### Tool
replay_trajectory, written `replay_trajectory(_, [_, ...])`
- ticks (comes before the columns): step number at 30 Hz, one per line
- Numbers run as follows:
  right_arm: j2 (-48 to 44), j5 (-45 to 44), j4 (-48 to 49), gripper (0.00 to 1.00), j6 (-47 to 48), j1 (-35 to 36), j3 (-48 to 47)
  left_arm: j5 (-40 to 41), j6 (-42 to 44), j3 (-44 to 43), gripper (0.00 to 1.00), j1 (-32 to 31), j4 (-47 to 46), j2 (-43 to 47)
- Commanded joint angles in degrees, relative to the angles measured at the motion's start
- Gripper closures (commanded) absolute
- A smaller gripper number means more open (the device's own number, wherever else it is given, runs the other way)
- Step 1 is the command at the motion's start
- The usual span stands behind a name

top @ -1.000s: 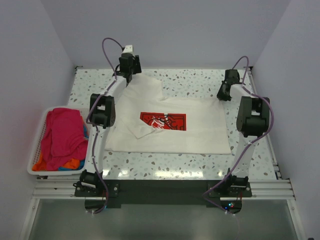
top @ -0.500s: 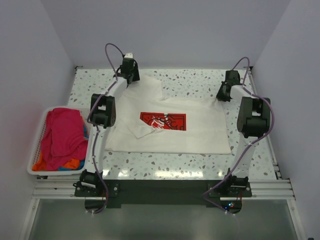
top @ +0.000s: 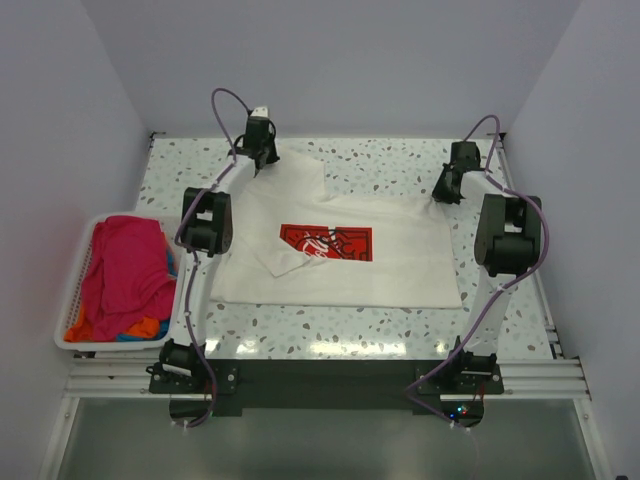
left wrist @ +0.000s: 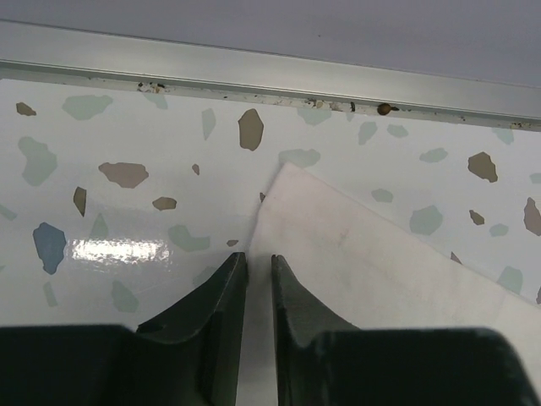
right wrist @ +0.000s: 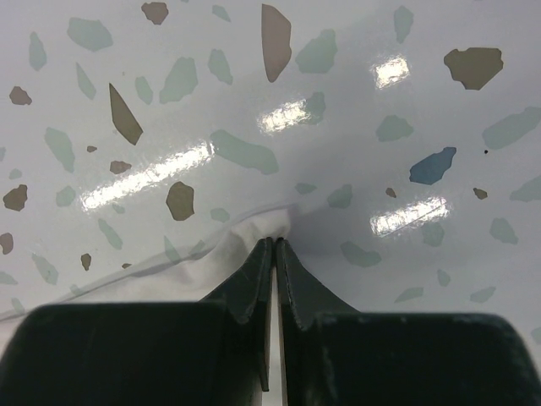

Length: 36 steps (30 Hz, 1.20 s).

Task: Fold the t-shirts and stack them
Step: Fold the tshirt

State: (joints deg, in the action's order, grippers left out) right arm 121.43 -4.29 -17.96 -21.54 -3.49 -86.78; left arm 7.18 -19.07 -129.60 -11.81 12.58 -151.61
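The shirt's flat side edge (top: 451,252) lies behind my right gripper. My right gripper should next lift the shirt's pinched corner, carry it back toward that edge and let it go before reaching it.
A white t-shirt (top: 400,262) with a red print (top: 327,241) lies spread on the speckled table, one sleeve folded over near the print. My left gripper (top: 262,160) is at the shirt's far left corner. In the left wrist view its jaws (left wrist: 259,256) straddle the cloth edge (left wrist: 363,262) with a narrow gap between them, and the cloth lies flat. My right gripper (top: 441,194) is at the far right corner. Its jaws (right wrist: 275,241) are shut on a bunched pinch of the white cloth (right wrist: 245,233).
A white basket (top: 72,290) at the table's left edge holds red, orange and blue clothes (top: 125,270). A metal rail (left wrist: 270,72) runs along the table's far edge, just beyond the left gripper. Walls close in on three sides.
The left gripper has come down onto the shirt's far left corner and its jaws have narrowed from wide to a slim gap. The right gripper has stayed pinched on its corner.
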Motion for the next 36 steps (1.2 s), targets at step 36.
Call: replay_trajectory(36, [-6.11,11.76,13.2,1.0,-8.08,-5.13,4.16,-11.74,-8.0,13.58,1.0,4.43,-25.76,16.08])
